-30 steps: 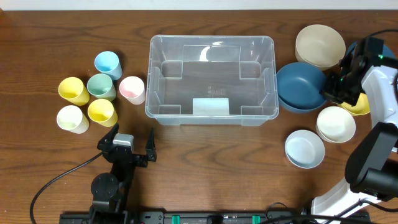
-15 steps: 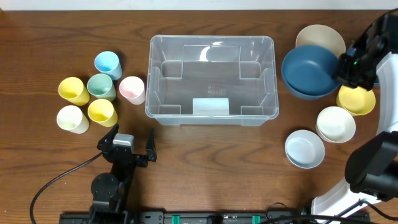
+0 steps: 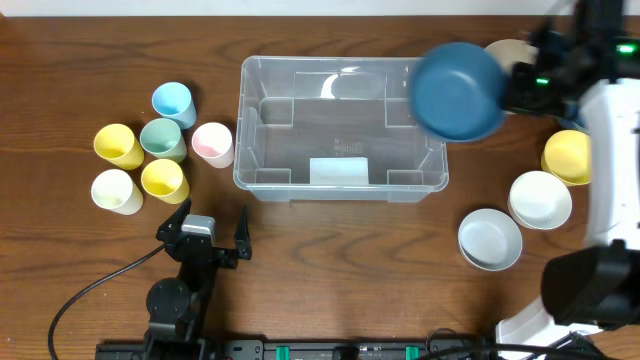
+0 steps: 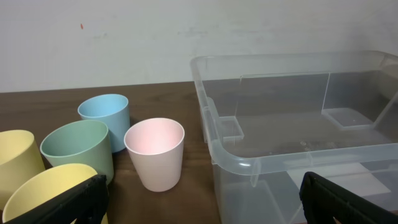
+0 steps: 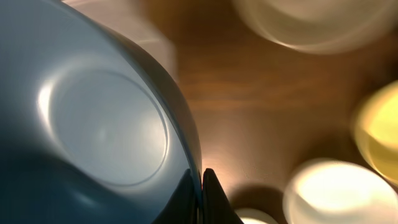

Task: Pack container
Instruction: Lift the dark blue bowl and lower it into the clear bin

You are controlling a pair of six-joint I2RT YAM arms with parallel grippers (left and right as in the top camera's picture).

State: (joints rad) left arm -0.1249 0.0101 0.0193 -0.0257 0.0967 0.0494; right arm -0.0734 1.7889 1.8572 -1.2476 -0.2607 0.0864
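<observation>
The dark blue bowl (image 3: 458, 90) shifts left in the overhead view next with my right gripper, then goes down inside the empty bin for release.
The container (image 3: 300, 62) is a large clear plastic bin in the middle of the table, with nothing in it but a pale label on its front wall. My right gripper (image 3: 510, 88) is shut on the rim of a dark blue bowl (image 3: 458, 90). It holds the bowl tilted in the air over the container's right edge. In the right wrist view the bowl's wall (image 5: 93, 124) sits pinched between the fingertips of that gripper (image 5: 200, 186). My left gripper (image 3: 205, 235) rests open near the front left, facing the container (image 4: 280, 59), with nothing between its fingers.
Several cups stand left of the bin: blue (image 3: 172, 100), green (image 3: 162, 138), pink (image 3: 212, 143), two yellow (image 3: 118, 145) and white (image 3: 116, 190). Right of the bin are a beige bowl (image 3: 512, 55), a yellow bowl (image 3: 567, 155), a cream bowl (image 3: 541, 198) and a pale blue bowl (image 3: 490, 238).
The right gripper has lifted the blue bowl off the table at the right and carried it left, to above the container's right edge. The left arm has not moved.
</observation>
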